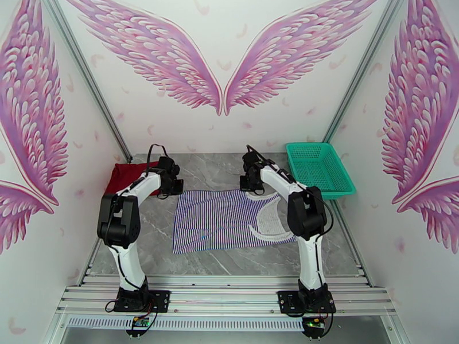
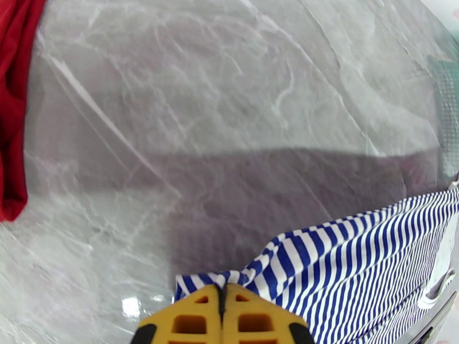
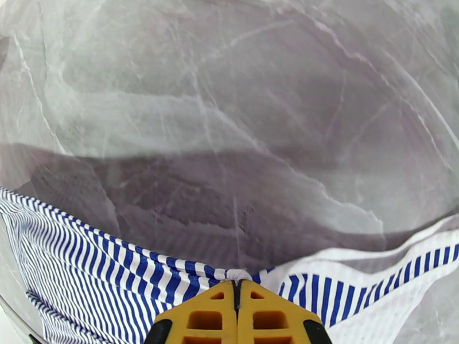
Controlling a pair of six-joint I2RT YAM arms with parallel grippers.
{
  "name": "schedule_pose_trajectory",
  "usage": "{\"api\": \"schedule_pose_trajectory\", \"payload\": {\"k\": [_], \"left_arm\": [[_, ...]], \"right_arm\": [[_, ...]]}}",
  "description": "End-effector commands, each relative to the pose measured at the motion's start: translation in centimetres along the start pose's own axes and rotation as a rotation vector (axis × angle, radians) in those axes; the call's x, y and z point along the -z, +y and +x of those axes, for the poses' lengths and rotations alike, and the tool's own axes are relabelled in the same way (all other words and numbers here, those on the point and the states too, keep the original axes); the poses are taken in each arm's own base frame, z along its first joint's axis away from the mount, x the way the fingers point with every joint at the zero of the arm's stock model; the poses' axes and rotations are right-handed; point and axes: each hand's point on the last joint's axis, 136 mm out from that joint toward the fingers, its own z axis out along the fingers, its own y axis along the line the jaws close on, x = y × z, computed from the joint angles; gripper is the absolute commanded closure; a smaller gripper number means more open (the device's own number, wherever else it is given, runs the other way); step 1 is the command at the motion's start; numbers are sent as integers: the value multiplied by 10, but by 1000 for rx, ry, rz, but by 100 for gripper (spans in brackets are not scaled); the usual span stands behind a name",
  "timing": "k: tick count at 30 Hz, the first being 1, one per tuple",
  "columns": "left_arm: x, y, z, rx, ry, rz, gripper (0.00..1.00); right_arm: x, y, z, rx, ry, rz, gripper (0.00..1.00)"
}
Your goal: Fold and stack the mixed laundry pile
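My left gripper draws the pinched corner back over the middle of the shirt's side edge and releases it next, since the striped cloth (image 2: 344, 265) lies spread out.
The blue-and-white striped shirt (image 1: 226, 220) is held with its far edge lifted off the grey marble table (image 1: 218, 174), its pale inside showing at the right. My left gripper (image 1: 174, 188) is shut on the shirt's far left corner; in the left wrist view its yellow fingers (image 2: 195, 319) pinch the striped cloth (image 2: 344, 265). My right gripper (image 1: 251, 186) is shut on the far edge near the right; the right wrist view shows its yellow fingers (image 3: 269, 316) pressed together on the striped hem (image 3: 115, 259). The dark red T-shirt (image 1: 125, 176) lies bunched at the table's far left, and its edge (image 2: 12, 104) also shows in the left wrist view.
A teal mesh basket (image 1: 319, 168) stands at the far right of the table. Walls painted with pink wings close in the back and both sides. Bare marble stretches beyond the shirt's far edge (image 3: 229, 110).
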Motion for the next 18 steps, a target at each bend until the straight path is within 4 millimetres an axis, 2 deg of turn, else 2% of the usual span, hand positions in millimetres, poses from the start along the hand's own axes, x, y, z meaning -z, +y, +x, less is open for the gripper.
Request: {"api": "schedule_pose_trajectory", "payload": {"k": [1, 10, 18], "left_arm": [[23, -12, 2, -27, -61, 44, 100], [31, -13, 58, -12, -14, 53, 100], [22, -6, 102, 25, 40, 50, 100]], "right_arm": [[17, 1, 4, -21, -42, -4, 100], [21, -2, 53, -29, -24, 30, 99], [18, -16, 93, -72, -44, 81, 97]]}}
